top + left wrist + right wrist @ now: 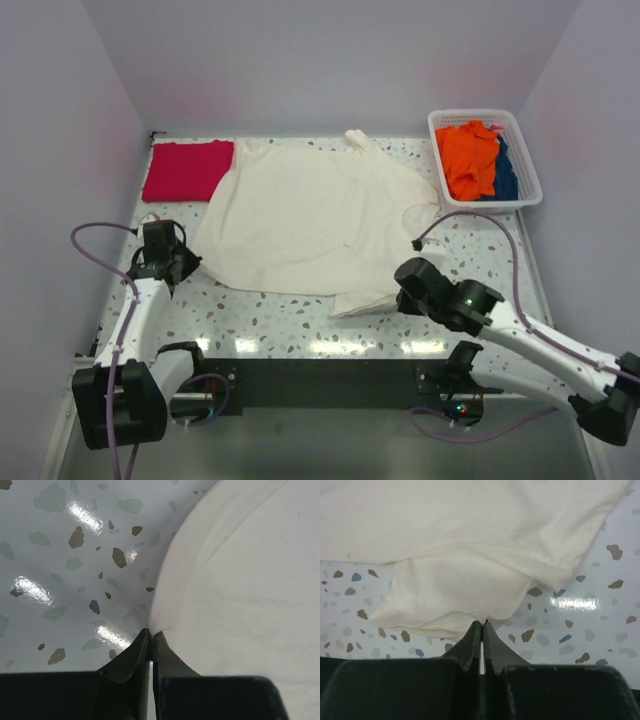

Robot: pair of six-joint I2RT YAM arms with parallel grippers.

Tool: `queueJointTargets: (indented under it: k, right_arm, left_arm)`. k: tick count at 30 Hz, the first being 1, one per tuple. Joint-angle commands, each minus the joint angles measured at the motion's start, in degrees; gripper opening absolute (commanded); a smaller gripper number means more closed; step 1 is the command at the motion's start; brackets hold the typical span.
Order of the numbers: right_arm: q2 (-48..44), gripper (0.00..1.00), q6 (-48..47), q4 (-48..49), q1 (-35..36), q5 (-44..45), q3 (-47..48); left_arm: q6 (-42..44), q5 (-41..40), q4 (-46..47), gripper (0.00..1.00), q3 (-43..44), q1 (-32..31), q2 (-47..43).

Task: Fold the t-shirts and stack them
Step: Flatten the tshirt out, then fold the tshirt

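Note:
I should move the pinched cream edge outward in my left gripper next, to just beside the crimson-pink shirt's near corner, and let go of it there, because the near cloth lies unfolded.
A large cream-white t-shirt (310, 215) lies spread over the middle of the speckled table. A crimson-pink t-shirt (186, 169) lies folded at the back left. My left gripper (190, 262) is shut on the cream shirt's left edge (165, 622), its jaws pinched together at the hem. My right gripper (400, 296) is shut on the sleeve fold (465, 600) at the shirt's near right corner, with cloth bunched at the fingertips. The cream cloth fills the top of the right wrist view and the right side of the left wrist view.
A white basket (520, 195) at the back right holds orange (470, 158) and blue (505, 172) garments. Grey walls close in the table on three sides. Purple cables (95, 240) loop off both arms. Speckled tabletop (280, 320) shows along the near edge.

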Motion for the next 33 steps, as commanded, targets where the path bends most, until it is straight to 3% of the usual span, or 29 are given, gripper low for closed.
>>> queueJointTargets:
  k: [1, 11, 17, 23, 27, 31, 33]
  right_arm:
    - [-10.6, 0.00, 5.9, -12.3, 0.2, 0.2, 1.3]
    - [-21.6, 0.00, 7.8, -25.8, 0.2, 2.2, 12.0]
    - [-20.7, 0.00, 5.1, -26.5, 0.2, 0.8, 14.5]
    - [-16.0, 0.00, 2.4, -19.9, 0.1, -1.6, 9.9]
    - [-11.5, 0.00, 0.2, -15.4, 0.2, 0.7, 8.6]
    - [-1.5, 0.00, -4.3, -12.7, -0.3, 7.8, 11.7]
    - [6.6, 0.00, -10.0, -9.2, -3.9, 7.5, 14.8]
  left_arm:
    - [-1.5, 1.0, 1.9, 0.02, -0.7, 0.3, 0.0]
    - [-3.6, -0.7, -3.1, 0.03, -0.2, 0.4, -4.4]
    - [-4.4, -2.9, -7.1, 0.04, 1.5, 0.4, -8.7]
    - [-4.8, -4.6, -8.7, 0.04, 2.9, 0.4, -10.9]
    - [-3.4, -2.9, -4.3, 0.03, 2.3, 0.4, -7.6]
    - [-3.3, 0.7, 1.1, 0.03, 3.3, 0.1, -1.8]
    - [-3.8, 0.8, 3.0, 0.03, 4.6, 0.0, 2.1]
